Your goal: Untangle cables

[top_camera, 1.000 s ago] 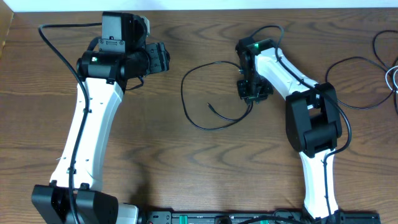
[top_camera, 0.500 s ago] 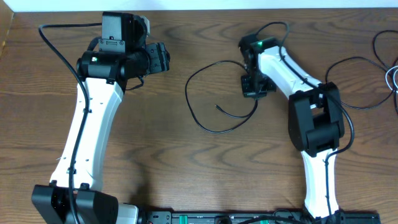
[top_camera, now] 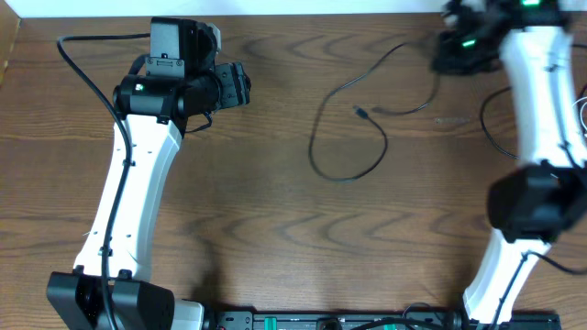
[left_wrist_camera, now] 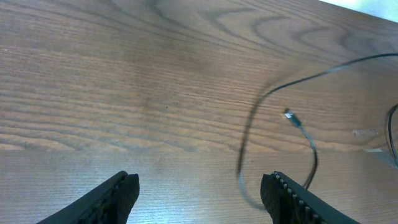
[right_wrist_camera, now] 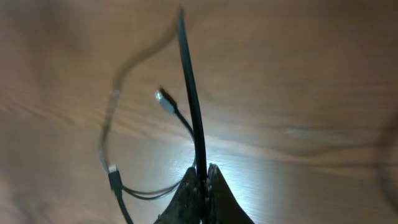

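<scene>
I should next carry the black cable to the right in the overhead view with my right gripper, toward the thin white cable [top_camera: 582, 112], and let it go, because the black cable's loop still lies in the middle of the table.
A black cable [top_camera: 341, 176] lies in a loose loop at the table's middle, its small plug [top_camera: 359, 112] pointing left, and two strands run up to my right gripper [top_camera: 443, 55] at the far right. My right gripper [right_wrist_camera: 202, 177] is shut on this black cable [right_wrist_camera: 189, 81], and two plug ends [right_wrist_camera: 163, 98] show below it. My left gripper [top_camera: 240, 85] is open and empty, well left of the loop. In the left wrist view its jaws [left_wrist_camera: 202, 196] hover over bare wood, and the cable [left_wrist_camera: 247, 140] lies ahead to the right. A second black cable [top_camera: 486, 124] curves by the right arm.
A thin white cable [top_camera: 580, 112] and more black cord [top_camera: 556, 64] lie at the table's right edge. The left arm's white link [top_camera: 128, 192] crosses the left half of the table. The table's far edge runs along the top of the overhead view.
My right gripper has swung far up and to the right while shut on the black cable, dragging its loop rightward and stretching it. The left arm has not moved.
</scene>
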